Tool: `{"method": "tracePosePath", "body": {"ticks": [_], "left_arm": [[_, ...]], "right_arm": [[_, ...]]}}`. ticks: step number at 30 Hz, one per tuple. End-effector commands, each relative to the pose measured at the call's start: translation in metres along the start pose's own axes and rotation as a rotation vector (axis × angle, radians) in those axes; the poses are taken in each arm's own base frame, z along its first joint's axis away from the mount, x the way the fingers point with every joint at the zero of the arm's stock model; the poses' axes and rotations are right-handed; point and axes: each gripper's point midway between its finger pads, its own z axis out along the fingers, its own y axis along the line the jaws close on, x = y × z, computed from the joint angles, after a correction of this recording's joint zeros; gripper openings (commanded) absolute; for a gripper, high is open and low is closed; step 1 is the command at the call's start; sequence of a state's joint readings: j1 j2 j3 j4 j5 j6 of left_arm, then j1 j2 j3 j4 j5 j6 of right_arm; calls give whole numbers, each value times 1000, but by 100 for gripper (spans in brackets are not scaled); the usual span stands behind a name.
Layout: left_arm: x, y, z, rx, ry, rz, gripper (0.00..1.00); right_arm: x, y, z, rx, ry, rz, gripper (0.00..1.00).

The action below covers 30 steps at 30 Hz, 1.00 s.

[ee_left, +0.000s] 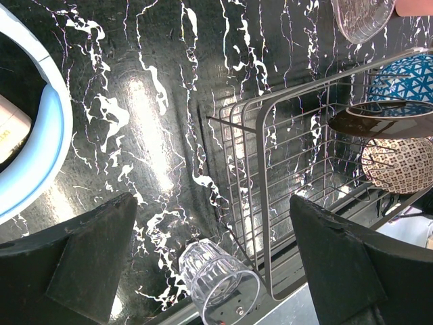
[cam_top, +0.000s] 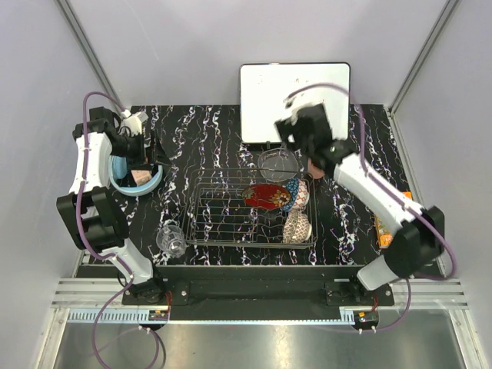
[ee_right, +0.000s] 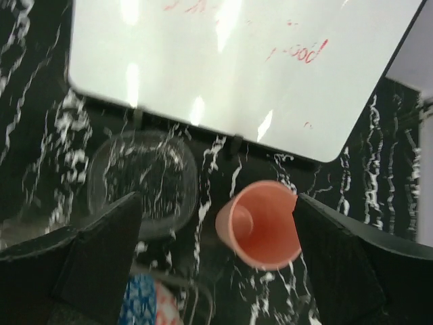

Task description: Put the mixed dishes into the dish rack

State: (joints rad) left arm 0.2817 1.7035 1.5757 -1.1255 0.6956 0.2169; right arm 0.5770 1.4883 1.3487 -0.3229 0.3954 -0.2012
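A gap beside the pink cup fits one finger, so my right gripper should next go down leftward in the wrist view onto the glass bowl's rim.
The dish rack point(cam_top: 231, 223) holds a red lacquer bowl point(cam_top: 266, 195), a blue patterned bowl point(cam_top: 295, 194) and a beige lattice bowl point(cam_top: 297, 227) at its right end. Behind the rack a clear glass bowl point(ee_right: 142, 183) rests on the table. To its right stands the pink cup point(ee_right: 260, 227), mouth up. My right gripper point(ee_right: 216, 225) hangs open above the cup, which shows close to the right finger. A small clear glass point(ee_left: 218, 281) stands by the rack's front left corner. My left gripper point(ee_left: 213, 227) is open and empty, high above it.
A white board point(cam_top: 296, 100) lies at the back of the marbled mat. A light blue dish point(cam_top: 137, 183) with a small item inside sits at the left under the left arm. An orange object point(cam_top: 382, 227) lies near the right edge.
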Motion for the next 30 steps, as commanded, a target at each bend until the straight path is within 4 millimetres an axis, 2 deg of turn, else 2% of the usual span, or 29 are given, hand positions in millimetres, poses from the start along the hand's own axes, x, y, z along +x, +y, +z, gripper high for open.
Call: {"method": "tracePosePath", "body": {"ticks": [1,3,5,6,8,9,11,12,16,17,20,30], "left_arm": [[-14,-6,-11,-3,-50,39,99],[-12,-5,-12,-9,-48,43,99],[-11,-2,-14,-27,-45,49,99],[-10,-2,-13,-30,-41,50,99],[-10,-2,-13,-31,-41,46,99],[-10,-2,-13,-30,-40,46,99],[-11,-3,-14,-27,-43,40,99],[-12,-3,-14,-28,-43,35,99],[-18,-6,-16,-24,-56,24,99],[-19,-6,-17,-23,-58,24,99],[-21,-9,-18,-16,-65,18,99],[-18,-17,-22,10,-74,40,99]], "right_arm": [[-22,-9,56,-156,26,400,100],[-25,-3,82,-197,44,442,99],[-29,3,96,-251,49,463,99],[-28,5,111,-261,66,471,99],[-25,9,123,-307,94,489,97],[-16,15,135,-323,131,490,96],[-3,20,144,-349,172,496,92],[9,25,151,-356,202,499,91],[50,34,162,-352,294,516,87],[66,36,164,-349,328,518,87],[87,38,165,-332,369,520,86],[130,41,163,-310,456,563,85]]}}
